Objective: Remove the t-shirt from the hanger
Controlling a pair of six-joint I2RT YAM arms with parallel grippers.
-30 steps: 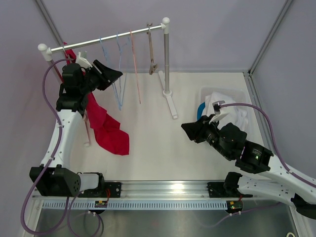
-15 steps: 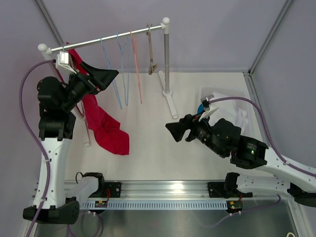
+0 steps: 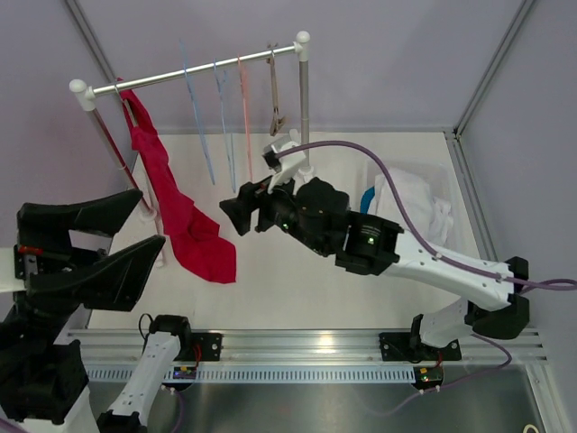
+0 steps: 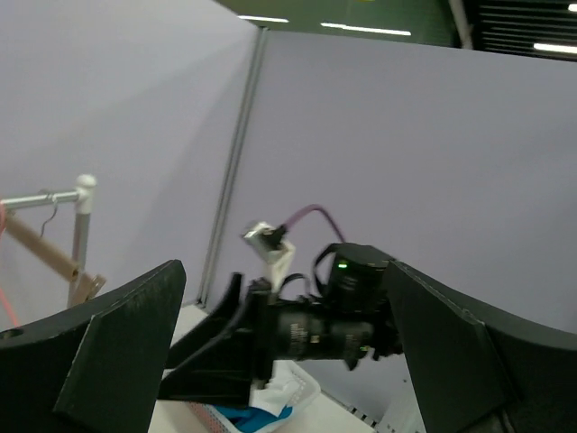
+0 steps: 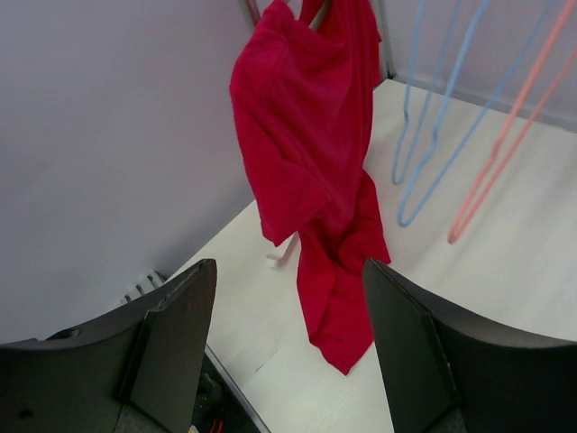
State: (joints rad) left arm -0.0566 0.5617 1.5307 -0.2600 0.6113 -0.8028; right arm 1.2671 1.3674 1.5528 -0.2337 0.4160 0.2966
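Observation:
The hanger is outward of the robot's left gripper, so the left gripper will next turn toward the bar [image 3: 180, 77] and reach outward onto the t-shirt's hanger just below its hook [image 3: 123, 99].
The red t-shirt [image 3: 176, 212] hangs from a hanger at the left end of the rail [image 3: 180, 77]; its lower end lies bunched on the table. It fills the middle of the right wrist view [image 5: 311, 153]. My right gripper [image 3: 230, 216] is open and empty, just right of the shirt's lower part and pointing at it; its fingers frame the shirt [image 5: 288, 271]. My left gripper [image 3: 151, 218] is open and empty, raised high near the camera, well clear of the rail. It faces right, with the right arm showing between its fingers [image 4: 284, 298].
Two empty blue hangers [image 3: 221, 117], a pink one [image 3: 243, 108] and a wooden one [image 3: 275, 90] hang on the rail. The rack post [image 3: 305, 108] and its foot [image 3: 312, 191] stand mid-table. A bin of white cloth [image 3: 410, 194] sits at the right.
My left gripper has left the rail and swung back and up towards the camera. My right arm has swept left across the table to the shirt.

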